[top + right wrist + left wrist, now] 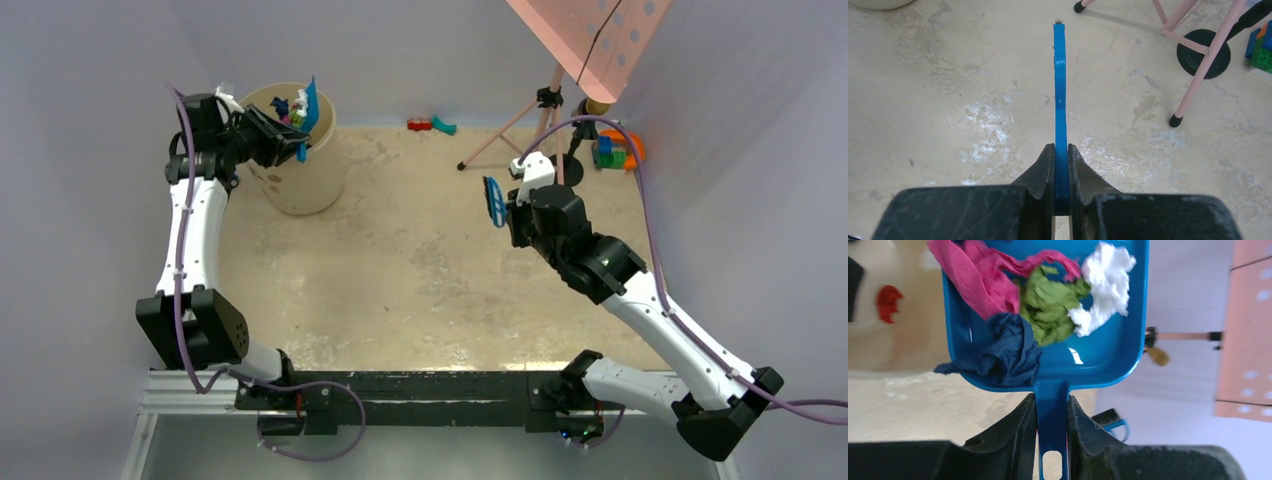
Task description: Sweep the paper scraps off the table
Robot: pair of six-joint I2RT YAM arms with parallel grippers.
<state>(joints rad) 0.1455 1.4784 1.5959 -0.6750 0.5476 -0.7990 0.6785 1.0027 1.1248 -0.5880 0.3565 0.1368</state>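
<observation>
I empty the dustpan next. My left gripper then lowers it back to the bare tabletop and releases it, as that lies below, to its right in the top view.
My left gripper (pixel 1052 400) is shut on the handle of a blue dustpan (pixel 1098 355), held tilted over a beige bin (pixel 300 180) at the table's back left. In the pan lie paper scraps: magenta (pixel 983 275), green (pixel 1048 305), white (pixel 1103 285) and navy (pixel 1008 350), the navy one hanging over the pan's edge. A red scrap (pixel 888 302) lies inside the bin. My right gripper (pixel 1061 150) is shut on a blue brush (pixel 1060 90), held above the table (pixel 430 270) right of centre. No loose scraps show on the table surface.
A pink tripod stand (pixel 545 110) and a separate black stand with a round base (pixel 1204 52) stand at the back right under a pink perforated board (pixel 600 40). Red and teal blocks (pixel 430 124) lie by the back wall. Coloured toys (pixel 615 152) sit at the far right.
</observation>
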